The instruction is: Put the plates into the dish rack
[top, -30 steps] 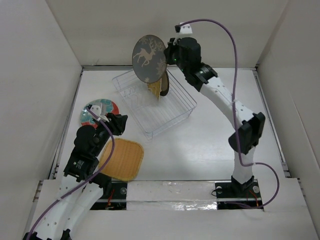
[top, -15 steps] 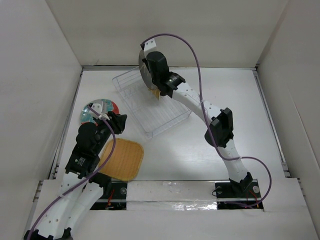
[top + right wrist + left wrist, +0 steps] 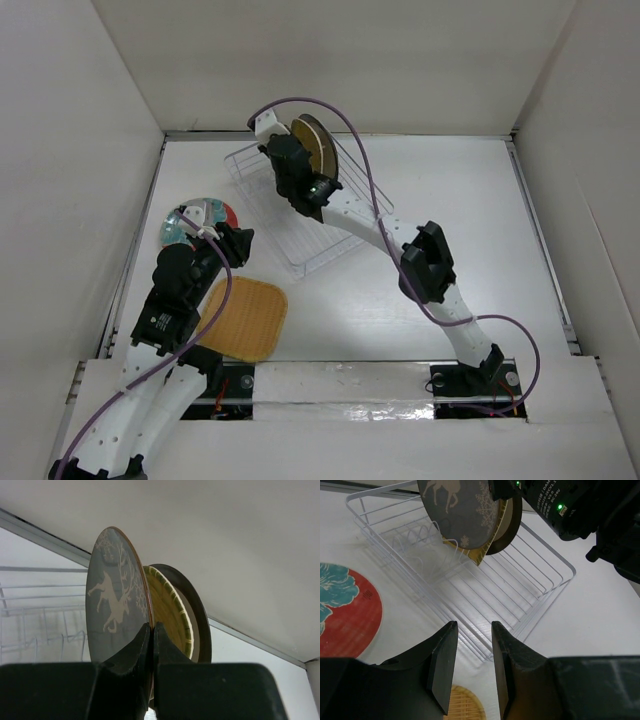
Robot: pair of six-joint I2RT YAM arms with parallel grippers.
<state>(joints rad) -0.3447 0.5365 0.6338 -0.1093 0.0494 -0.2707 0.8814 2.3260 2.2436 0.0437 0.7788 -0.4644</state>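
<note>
Next, my right gripper carries the deer plate down toward the rack's dividers (image 3: 76, 637) beside the yellow woven fan-shaped plate.
My right gripper (image 3: 152, 627) is shut on the rim of the dark plate with the pale deer pattern (image 3: 112, 600), holding it upright over the dish rack (image 3: 520, 585). Close behind it stand the yellow woven fan-shaped plate (image 3: 167, 610) and the dark-rimmed plate (image 3: 197, 615). From above, the deer plate (image 3: 318, 145) shows edge-on beside my right gripper (image 3: 306, 170). I cannot tell whether its lower edge touches the dividers. My left gripper (image 3: 474, 630) hangs open and empty above the table, between the red-teal plate (image 3: 345, 610) and the rack. The yellow woven square plate (image 3: 245, 320) lies near the left arm's base.
White walls close in the table on the left, back and right. The rack (image 3: 300, 225) sits at an angle at the back centre, with the right arm stretched across it. The red-teal plate (image 3: 205, 215) lies flat near the left wall.
The right arm has swung left across the rack, turning the deer plate from face-on to edge-on beside the two standing plates. The left arm has hardly moved.
</note>
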